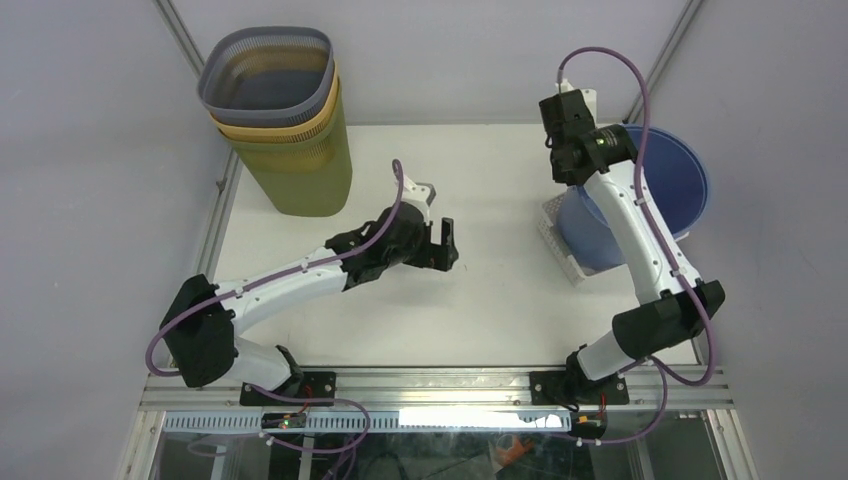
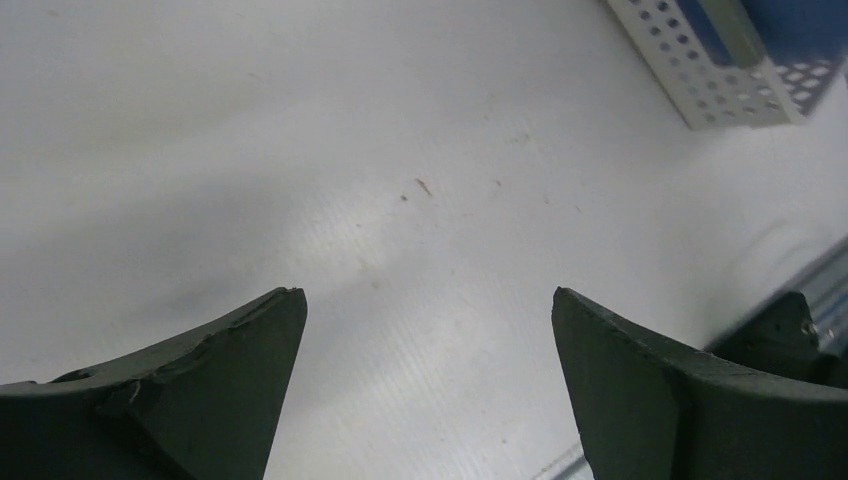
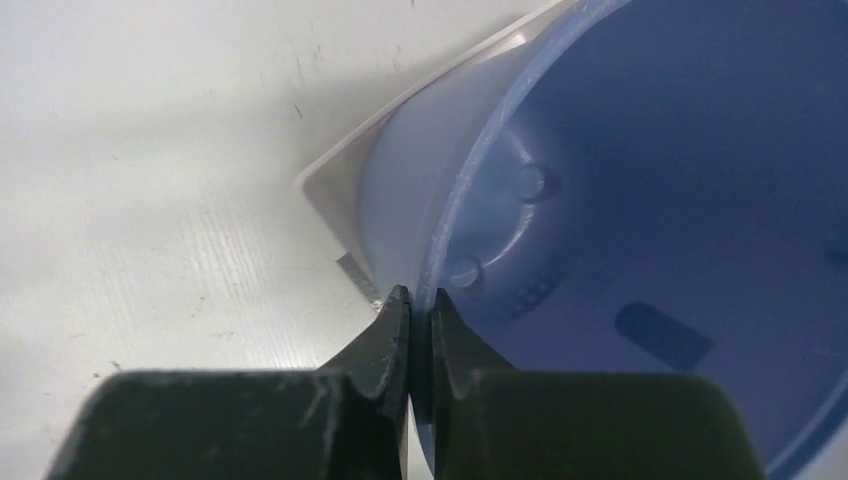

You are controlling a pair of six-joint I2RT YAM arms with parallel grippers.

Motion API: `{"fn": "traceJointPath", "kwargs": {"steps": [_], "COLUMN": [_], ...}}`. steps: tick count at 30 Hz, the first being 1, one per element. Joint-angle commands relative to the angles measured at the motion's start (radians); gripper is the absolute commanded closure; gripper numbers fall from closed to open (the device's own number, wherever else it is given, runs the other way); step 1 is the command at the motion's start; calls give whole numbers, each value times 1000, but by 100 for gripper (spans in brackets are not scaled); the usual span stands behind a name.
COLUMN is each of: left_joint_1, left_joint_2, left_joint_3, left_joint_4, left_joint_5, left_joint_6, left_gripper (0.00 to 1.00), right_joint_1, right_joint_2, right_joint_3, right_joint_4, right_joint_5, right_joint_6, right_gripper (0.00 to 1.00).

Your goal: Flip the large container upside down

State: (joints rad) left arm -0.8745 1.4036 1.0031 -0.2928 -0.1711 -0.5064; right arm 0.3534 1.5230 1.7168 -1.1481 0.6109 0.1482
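Note:
The bare centre of the table is below my right gripper, to its left in the top view, so I will carry the bucket (image 1: 672,180) there, tip it onto its side and let go.
The large container is a blue bucket (image 1: 672,180) at the right of the table, tilted, with its base in a white perforated tray (image 1: 558,240). My right gripper (image 1: 580,175) is shut on the bucket's rim. In the right wrist view the gripper (image 3: 420,305) has one finger outside and one inside the bucket wall (image 3: 700,200). My left gripper (image 1: 447,245) is open and empty over the bare table centre; in its wrist view (image 2: 428,300) only white table lies between the fingers.
A stack of tall ribbed bins (image 1: 285,130), grey over yellow over olive, stands at the back left corner. The white tray's corner shows in the left wrist view (image 2: 720,70). Grey walls enclose the table on three sides.

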Motion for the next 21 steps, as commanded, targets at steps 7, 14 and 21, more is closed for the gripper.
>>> {"fn": "traceJointPath", "kwargs": {"steps": [7, 14, 21], "left_joint_1": [-155, -159, -157], "left_joint_2": [224, 323, 358], "left_joint_3": [223, 303, 343], "left_joint_4": [69, 167, 200], "left_joint_5": [75, 99, 111], "left_joint_6": [-109, -167, -182], "left_gripper": [1, 1, 1], "right_joint_1": [103, 162, 184], "right_joint_2": [-66, -80, -88], "right_joint_3": [245, 190, 269], "right_joint_4": [-50, -44, -79], "right_joint_5": [139, 208, 224], "right_joint_6": [-32, -48, -44], "right_gripper": [100, 100, 100]}}
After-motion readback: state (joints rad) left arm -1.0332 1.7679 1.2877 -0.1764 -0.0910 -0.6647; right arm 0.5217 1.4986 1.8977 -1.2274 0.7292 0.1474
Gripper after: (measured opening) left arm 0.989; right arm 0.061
